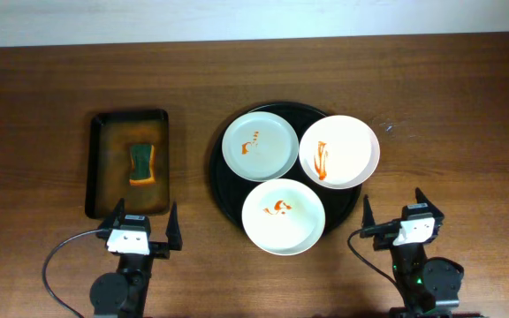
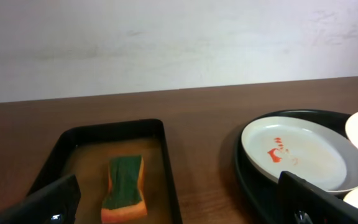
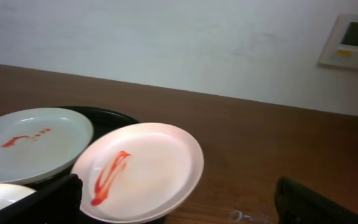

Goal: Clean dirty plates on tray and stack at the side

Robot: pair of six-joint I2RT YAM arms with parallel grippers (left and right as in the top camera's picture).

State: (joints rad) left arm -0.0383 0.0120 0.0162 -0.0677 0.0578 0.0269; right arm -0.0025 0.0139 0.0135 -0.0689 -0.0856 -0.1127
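Note:
My left gripper moves outward next, tilts down and lowers to close across the sponge's middle [image 1: 142, 165] [image 2: 125, 185], since the plates are smeared with red sauce.
Three white plates smeared with red sauce sit on a round black tray [image 1: 222, 185]: one at back left [image 1: 260, 146], one at back right [image 1: 340, 151] overhanging the tray's rim, one at the front [image 1: 283, 215]. A green-and-orange sponge [image 1: 141, 164] lies in a rectangular black tray [image 1: 100, 124] at the left; it also shows in the left wrist view [image 2: 124, 188]. My left gripper [image 1: 140, 228] is open and empty, just in front of the sponge tray. My right gripper [image 1: 398, 217] is open and empty, at the front right of the round tray.
The sponge tray holds shallow brownish water. A small wet smear [image 1: 387, 127] marks the wood to the right of the back right plate. Bare wooden table [image 1: 467, 132] surrounds both trays. A pale wall [image 3: 166, 43] runs behind the table.

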